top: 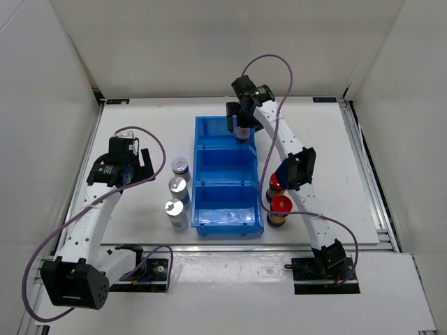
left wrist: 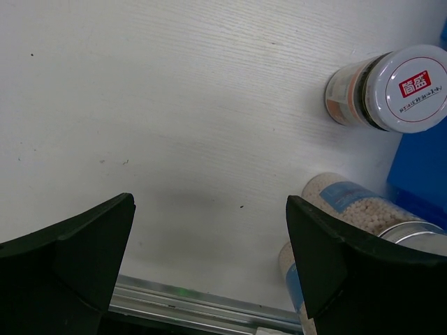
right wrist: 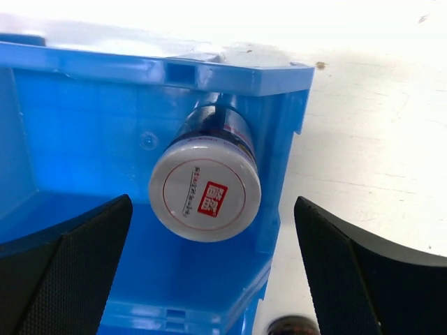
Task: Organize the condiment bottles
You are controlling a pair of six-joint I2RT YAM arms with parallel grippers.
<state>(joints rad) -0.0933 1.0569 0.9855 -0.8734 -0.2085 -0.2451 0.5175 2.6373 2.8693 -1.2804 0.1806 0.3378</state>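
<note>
My left gripper moves over the bottle's grey lid still outside the bin next, lowers and closes. The lid is to the gripper's right in the top view.
A short grey-lidded bottle (right wrist: 204, 190) marked red stands in the right corner of the far compartment of the blue bin (top: 209, 157). My right gripper (top: 236, 120) hovers open just above it (top: 242, 134), not touching. Left of the bin stand another grey-lidded bottle (top: 181, 166) and two silver-capped bottles (top: 177, 187) (top: 173, 208). My left gripper (top: 144, 166) is open and empty over bare table, left of them. The left wrist view shows the grey lid (left wrist: 408, 87) and a silver-capped bottle (left wrist: 377, 209). Two red-capped bottles (top: 280, 206) (top: 275, 185) stand right of the bin, one partly hidden by the right arm.
The bin's middle and near compartments (top: 227, 209) hold no bottles. White walls enclose the table; a metal rail (left wrist: 202, 301) runs along its near edge. The right arm's elbow is partly over the far red-capped bottle.
</note>
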